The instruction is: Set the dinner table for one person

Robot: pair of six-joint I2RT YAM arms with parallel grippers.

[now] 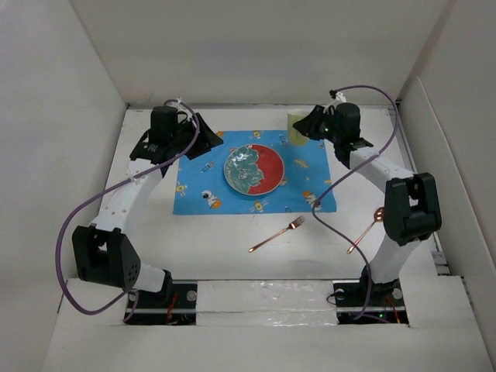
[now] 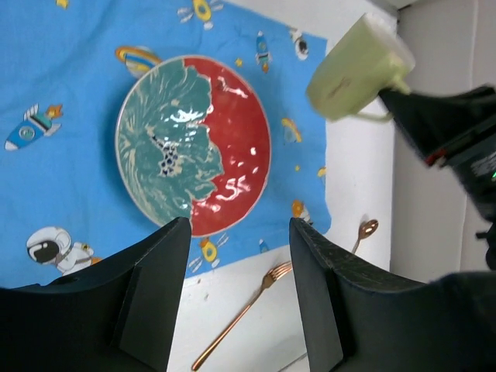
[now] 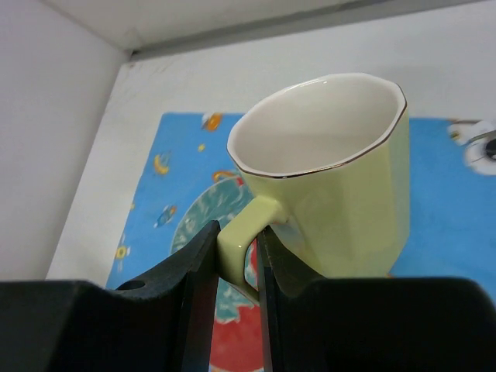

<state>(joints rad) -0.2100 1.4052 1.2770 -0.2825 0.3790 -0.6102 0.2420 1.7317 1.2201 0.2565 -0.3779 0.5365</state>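
Observation:
My right gripper is holding the mug by its handle and will next move right in the top view, lower the mug and let go of the handle. The mat's far corner is below, clear of the plate [image 1: 254, 170].
A red and teal plate [image 1: 254, 170] lies on the blue cartoon mat [image 1: 194, 186] on the white dinner table [image 1: 232, 248]. My right gripper [image 3: 237, 256] is shut on the handle of a pale yellow-green mug [image 3: 333, 178] and holds it above the mat's far right corner [image 1: 298, 128]. A copper fork [image 1: 277, 234] and a copper spoon [image 1: 366, 230] lie on the table in front of the mat. My left gripper [image 2: 239, 256] is open and empty, raised above the mat's far left side [image 1: 203, 133]. The left wrist view also shows the plate [image 2: 194, 147], mug [image 2: 358, 71], fork [image 2: 242, 314] and spoon [image 2: 364, 231].
White walls enclose the table on the left, back and right. Purple cables loop from both arms over the table's sides. The right arm's elbow [image 1: 409, 208] stands just right of the spoon.

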